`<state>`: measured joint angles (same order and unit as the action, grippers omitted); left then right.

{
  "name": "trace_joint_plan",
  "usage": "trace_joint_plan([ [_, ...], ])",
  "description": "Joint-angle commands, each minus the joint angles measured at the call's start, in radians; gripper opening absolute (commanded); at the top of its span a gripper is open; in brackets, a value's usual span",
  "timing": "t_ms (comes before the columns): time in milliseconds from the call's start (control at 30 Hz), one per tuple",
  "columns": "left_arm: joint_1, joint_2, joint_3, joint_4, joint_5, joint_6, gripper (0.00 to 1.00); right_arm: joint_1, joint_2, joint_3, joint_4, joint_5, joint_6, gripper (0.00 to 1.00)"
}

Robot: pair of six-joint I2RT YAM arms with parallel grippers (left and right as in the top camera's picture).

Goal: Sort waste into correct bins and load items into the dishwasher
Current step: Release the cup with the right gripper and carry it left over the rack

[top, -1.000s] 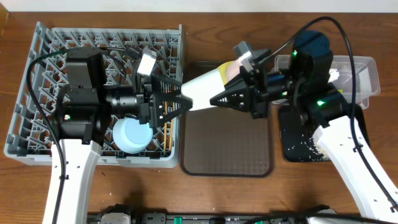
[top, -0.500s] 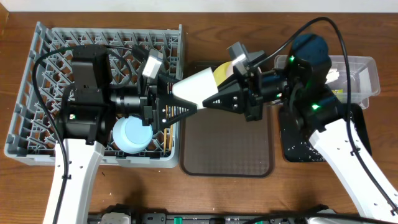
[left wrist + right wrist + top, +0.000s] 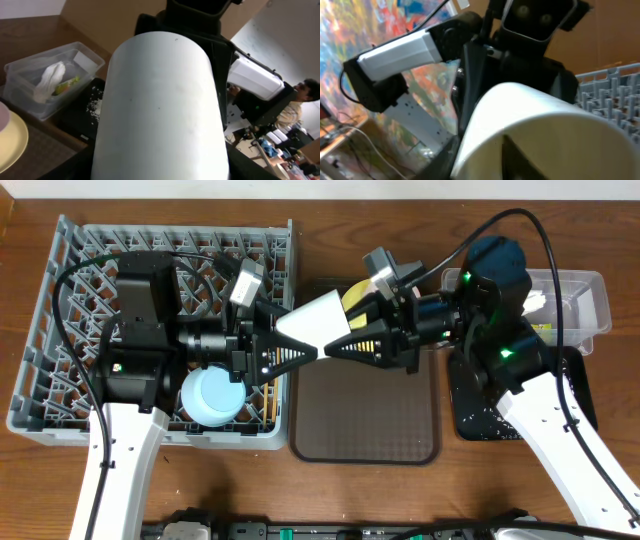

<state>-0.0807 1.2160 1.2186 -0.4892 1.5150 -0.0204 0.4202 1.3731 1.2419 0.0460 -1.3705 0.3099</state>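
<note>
I will next tilt my left gripper down and lower the cup to the open rack (image 3: 70,270) slots below the gripper, beside the light blue bowl, to release it.
The small white cup (image 3: 318,320) hangs on its side in the air over the gap between the grey dish rack (image 3: 70,270) and the brown tray. My left gripper (image 3: 305,332) grips its base end from the left, and the cup fills the left wrist view (image 3: 160,110). My right gripper (image 3: 335,345) holds its rim from the right with one finger inside the cup (image 3: 545,135). The light blue bowl (image 3: 212,395) sits in the rack. The yellow plate (image 3: 358,292) lies behind the right gripper, with the edge of the pinkish bowl (image 3: 2,117) on it. The chopsticks stand in the right edge of the rack.
The clear tub (image 3: 585,290) at the far right holds the white wrapper (image 3: 50,77) and the small packet (image 3: 67,86). The black tray (image 3: 470,415) in front of it holds rice scraps (image 3: 495,412). The brown serving tray (image 3: 365,420) lies under the cup.
The right gripper has carried the cup left and the left gripper has closed around its base. Both arms moved little in the last half second.
</note>
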Motion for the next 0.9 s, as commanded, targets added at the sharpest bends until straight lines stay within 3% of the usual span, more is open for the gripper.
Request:
trace_joint_plan([
  [0, 0.021, -0.008, 0.005, 0.004, -0.006, -0.005, 0.51, -0.066, 0.003, 0.009, 0.008, 0.0, 0.001, 0.35],
  [233, 0.13, -0.008, 0.005, -0.109, -0.239, -0.064, 0.5, -0.306, 0.003, 0.009, -0.006, -0.148, 0.034, 0.43],
  [367, 0.172, -0.009, 0.005, -0.332, -0.685, -0.066, 0.47, -0.473, 0.003, 0.003, -0.12, -0.153, 0.024, 0.53],
  [400, 0.172, -0.009, 0.005, -0.378, -0.795, -0.069, 0.46, -0.498, 0.003, 0.0, -0.146, -0.152, 0.009, 0.61],
  [467, 0.172, -0.008, 0.005, -0.457, -0.956, -0.094, 0.47, -0.544, 0.003, -0.001, -0.223, -0.138, -0.05, 0.99],
  [667, 0.132, 0.017, 0.005, -0.548, -1.144, -0.149, 0.46, -0.567, 0.003, -0.001, -0.382, 0.075, -0.109, 0.99],
  [867, 0.041, 0.113, 0.005, -0.537, -1.171, -0.159, 0.46, -0.567, 0.003, -0.001, -0.391, 0.254, -0.109, 0.99],
])
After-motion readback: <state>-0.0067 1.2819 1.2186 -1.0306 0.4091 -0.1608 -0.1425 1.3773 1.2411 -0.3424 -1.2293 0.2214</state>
